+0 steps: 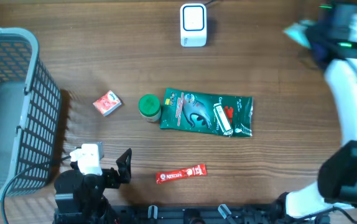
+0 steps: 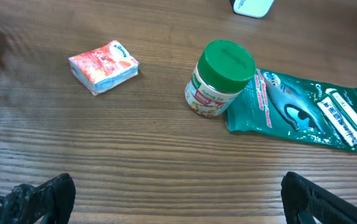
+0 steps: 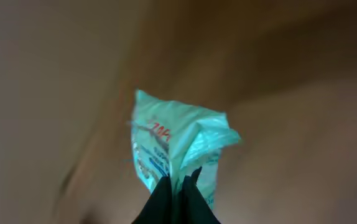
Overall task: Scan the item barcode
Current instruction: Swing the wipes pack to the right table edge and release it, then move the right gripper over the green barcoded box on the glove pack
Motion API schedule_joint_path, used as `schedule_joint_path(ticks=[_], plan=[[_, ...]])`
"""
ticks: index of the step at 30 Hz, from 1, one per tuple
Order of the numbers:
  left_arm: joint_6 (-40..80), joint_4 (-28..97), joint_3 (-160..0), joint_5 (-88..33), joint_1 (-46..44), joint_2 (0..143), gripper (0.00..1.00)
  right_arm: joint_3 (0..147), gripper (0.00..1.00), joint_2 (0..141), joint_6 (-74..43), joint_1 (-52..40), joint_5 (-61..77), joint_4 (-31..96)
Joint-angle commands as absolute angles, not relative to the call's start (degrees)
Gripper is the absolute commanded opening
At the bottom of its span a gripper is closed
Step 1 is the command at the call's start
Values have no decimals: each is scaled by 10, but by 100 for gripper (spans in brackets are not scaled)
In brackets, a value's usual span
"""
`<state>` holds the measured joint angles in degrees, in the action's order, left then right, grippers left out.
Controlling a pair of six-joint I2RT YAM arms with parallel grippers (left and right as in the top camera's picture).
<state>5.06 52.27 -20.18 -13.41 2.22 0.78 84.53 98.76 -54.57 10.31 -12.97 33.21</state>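
Observation:
Next, my right gripper moves back and to the right in the overhead view, lowering to release the packet by the table's side edge, clear of the other items.
A pale teal packet [image 3: 177,140], the item, is pinched at its lower edge by my right gripper [image 3: 181,178], which is shut on it. In the overhead view this packet [image 1: 298,33] hangs blurred at the far right, in front of the right gripper [image 1: 315,38], off to the right of the white scanner [image 1: 193,25]. No barcode can be made out on it. My left gripper [image 1: 107,163] rests near the front left with its jaws wide open over bare wood. In the left wrist view the left gripper [image 2: 175,185] holds nothing.
A grey mesh basket [image 1: 26,93] stands at the left. On the table lie a small red packet [image 1: 107,102], a green-lidded jar [image 1: 148,107], a dark green bag [image 1: 206,112] and a red stick sachet [image 1: 180,175].

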Motion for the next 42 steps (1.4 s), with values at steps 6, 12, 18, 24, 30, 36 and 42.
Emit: schedule_joint_path(ticks=[6, 12, 18, 24, 30, 36, 42], plan=[[48, 520, -200, -139, 25, 4, 100, 838, 16, 1124, -552, 313, -208, 387], [48, 520, -200, -139, 25, 4, 100, 869, 60, 1034, -450, 373, 52, 387], [48, 520, -200, -139, 25, 4, 100, 868, 79, 938, -373, 217, 449, 548], [48, 520, -200, -139, 25, 4, 100, 836, 92, 943, -300, -98, 188, 657], [48, 520, -200, -139, 25, 4, 100, 754, 4, 943, -423, -172, -42, 588], [48, 520, -200, -139, 25, 4, 100, 585, 5, 944, -420, -172, -6, 409], [48, 520, -200, -139, 25, 4, 100, 528, 4, 944, -394, -173, 54, 341]])
